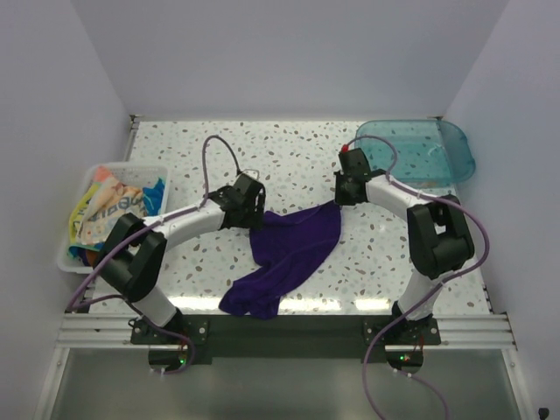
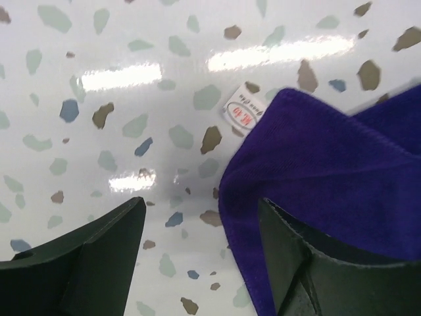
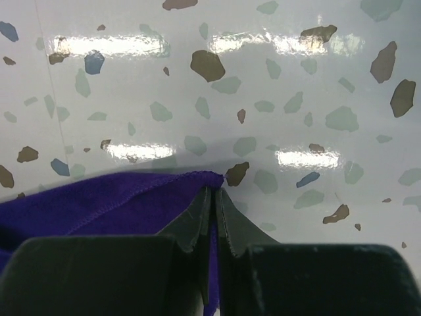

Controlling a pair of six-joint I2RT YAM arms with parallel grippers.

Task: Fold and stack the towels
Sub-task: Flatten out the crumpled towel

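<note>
Next, my left gripper moves down, outward and toward my right gripper onto the purple towel's corner with the white label [image 2: 241, 116], which lies beyond the left gripper's open fingers.
A deep purple towel [image 1: 287, 252] lies crumpled across the middle of the speckled table, one end trailing to the near edge. My right gripper [image 3: 214, 195] is shut on the towel's far right corner [image 3: 209, 176], with purple cloth pinched between its fingers. My left gripper [image 2: 200, 210] stands open just above the table at the towel's left corner [image 2: 316, 164]. Its right finger [image 2: 296, 257] rests over the cloth edge and its left finger [image 2: 99, 250] is over bare table. A small white label [image 2: 241, 116] shows at that corner. More towels [image 1: 114, 210] are piled in a bin at the left.
A white bin [image 1: 77, 262] sits at the table's left edge. A clear blue-green tray [image 1: 420, 150] stands at the back right corner. White walls close in the table on three sides.
</note>
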